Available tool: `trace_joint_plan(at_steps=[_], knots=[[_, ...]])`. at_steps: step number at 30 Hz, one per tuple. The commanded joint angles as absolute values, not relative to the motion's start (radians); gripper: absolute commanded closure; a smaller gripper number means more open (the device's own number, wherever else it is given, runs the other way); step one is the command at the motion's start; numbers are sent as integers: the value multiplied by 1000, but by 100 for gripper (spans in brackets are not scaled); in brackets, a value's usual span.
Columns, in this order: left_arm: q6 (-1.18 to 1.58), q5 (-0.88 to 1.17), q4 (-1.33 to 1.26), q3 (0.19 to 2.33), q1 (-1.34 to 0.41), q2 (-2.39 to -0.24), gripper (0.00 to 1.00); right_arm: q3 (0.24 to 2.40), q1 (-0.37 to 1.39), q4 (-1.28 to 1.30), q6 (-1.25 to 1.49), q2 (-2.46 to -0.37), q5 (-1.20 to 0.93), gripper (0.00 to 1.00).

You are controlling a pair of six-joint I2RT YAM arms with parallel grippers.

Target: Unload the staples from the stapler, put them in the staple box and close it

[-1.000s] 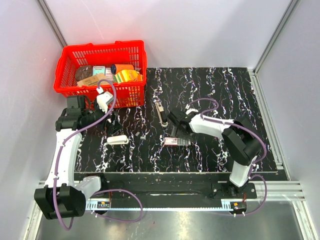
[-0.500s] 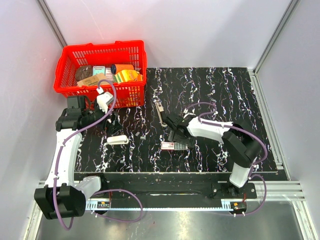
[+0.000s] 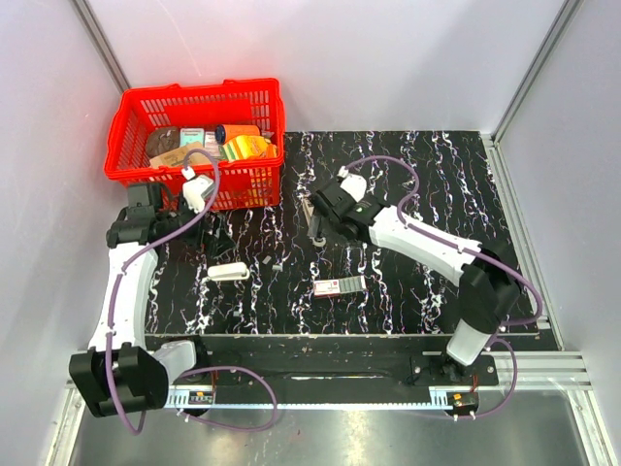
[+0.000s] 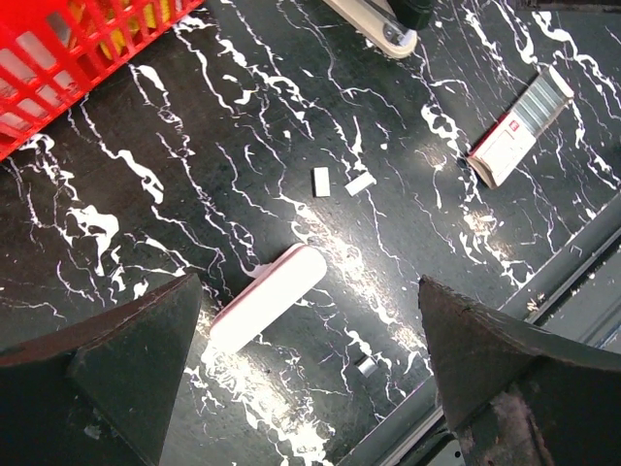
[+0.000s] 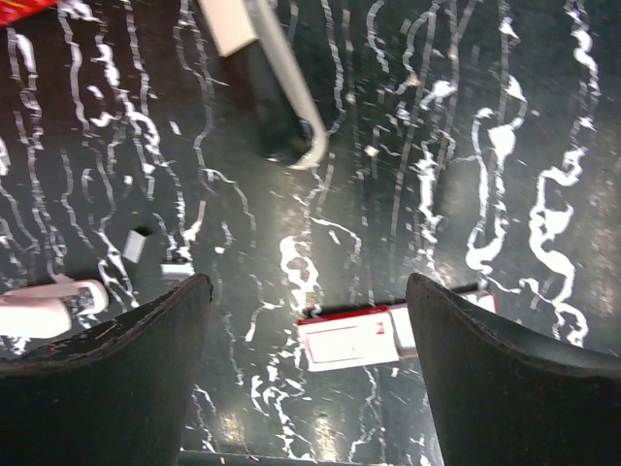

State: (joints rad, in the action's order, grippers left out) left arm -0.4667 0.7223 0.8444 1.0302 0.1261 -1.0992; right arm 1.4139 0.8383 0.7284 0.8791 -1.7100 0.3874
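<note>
I should next move my right gripper to the left in the top view and down onto the silvery bit nearer the white piece, because there is bare mat on both sides of the silvery bit.
The stapler (image 3: 312, 220) is small, black and silvery, and lies on the black marbled mat just right of the red basket. In the right wrist view it (image 5: 275, 92) lies at the top, beyond the fingers. Its tip also shows in the left wrist view (image 4: 380, 26). My right gripper (image 3: 325, 205) is open and empty, hovering right beside the stapler; in its own view the gripper (image 5: 306, 388) stands over the mat. My left gripper (image 3: 206, 231) is open and empty at the mat's left; in its own view the gripper (image 4: 310, 388) is high above the mat.
A red-and-white box (image 3: 340, 285) (image 5: 354, 338) (image 4: 519, 126) lies at mid-mat. A white oblong piece (image 3: 229, 272) (image 4: 267, 296) lies left of it. Small silvery bits (image 4: 321, 181) (image 5: 134, 245) lie between them. A red basket (image 3: 194, 92) of goods stands at back left.
My right gripper has left the red-and-white box and moved back and left to the stapler. The box stays on the mat. The left arm has barely shifted.
</note>
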Motion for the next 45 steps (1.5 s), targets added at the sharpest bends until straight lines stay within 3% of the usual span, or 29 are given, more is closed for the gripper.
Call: trace_joint_plan(at_steps=[1,4,12,21,45], knots=[[-440,738,836,1084,179,-1124,1,1498,887,652,841,-1802,341,15],[-456,753,836,1088,230,-1123,1,1597,926,653,842,-1919,322,21],[-479,762,836,1081,314,-1078,1,1928,973,741,888,-2229,302,25],[-488,761,836,1052,328,-1081,1,2164,992,840,919,-2390,261,26],[-545,793,838,1040,365,-1048,1,2249,1015,913,930,-2505,207,34]])
